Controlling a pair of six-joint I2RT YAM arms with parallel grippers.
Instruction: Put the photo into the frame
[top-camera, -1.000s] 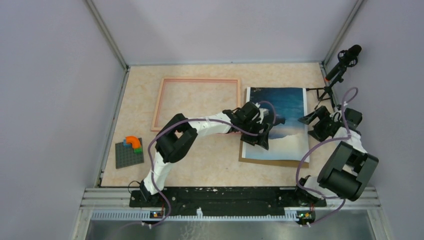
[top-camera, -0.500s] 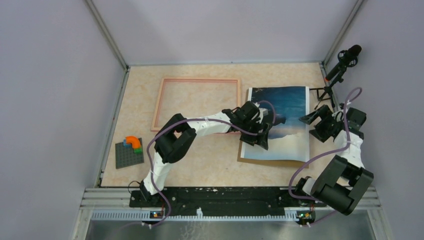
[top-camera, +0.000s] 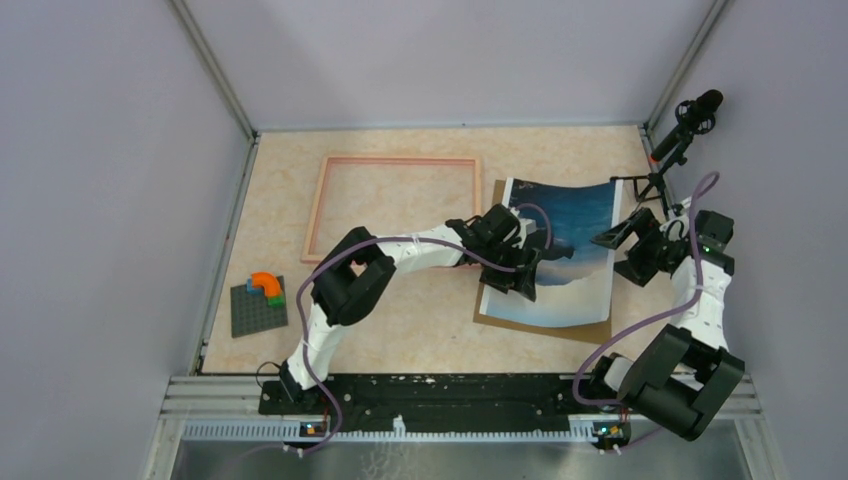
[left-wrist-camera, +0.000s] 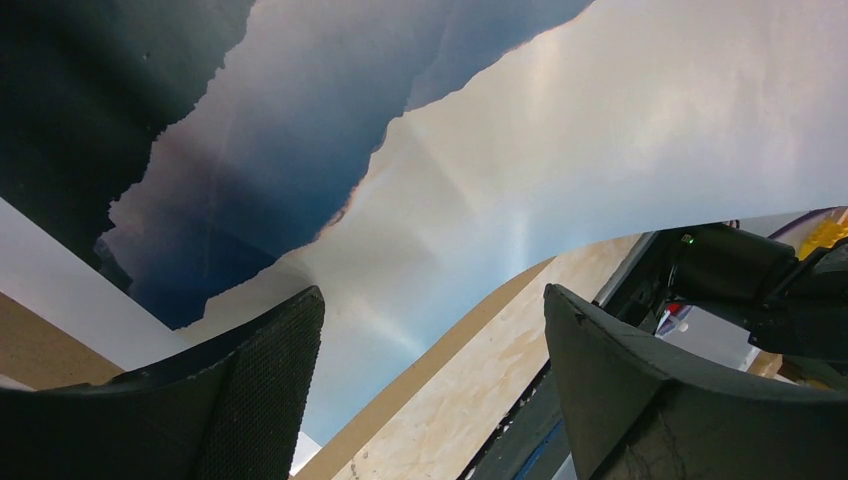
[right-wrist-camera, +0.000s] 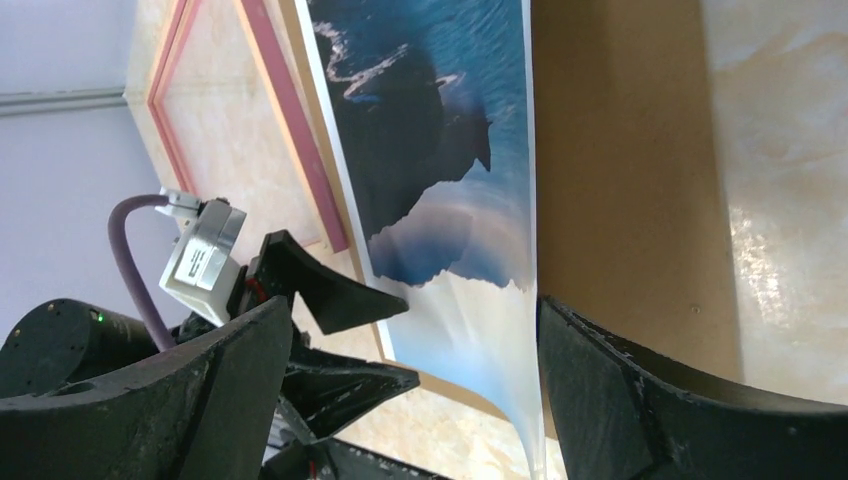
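The photo's lifted edge (top-camera: 612, 257) (right-wrist-camera: 537, 318) is already between my right gripper's open fingers. The right gripper lowers and slides outward along that edge next, before closing.
The photo (top-camera: 565, 245) lies on the brown backing board (top-camera: 540, 325), right of the pinkish frame (top-camera: 395, 158). Its right edge is bowed up off the board. My left gripper (top-camera: 525, 272) is open over the photo's left part; in the left wrist view the photo (left-wrist-camera: 500, 150) curves up beyond the fingers, with the board edge (left-wrist-camera: 412, 380) below it. My right gripper (top-camera: 622, 252) is open at the photo's right edge. In the right wrist view the photo (right-wrist-camera: 440, 150) has its lifted edge between the jaws, close to the right finger (right-wrist-camera: 640, 400). The frame (right-wrist-camera: 290, 130) lies beyond.
A grey baseplate with orange and green bricks (top-camera: 259, 303) sits at the near left. A microphone on a small tripod (top-camera: 683, 125) stands at the far right corner, just behind my right gripper. Enclosure walls ring the table.
The photo lay flat; now its right edge has bowed up and shifted left. My right gripper has moved slightly left and its arm has swung toward the front. The left arm has hardly moved.
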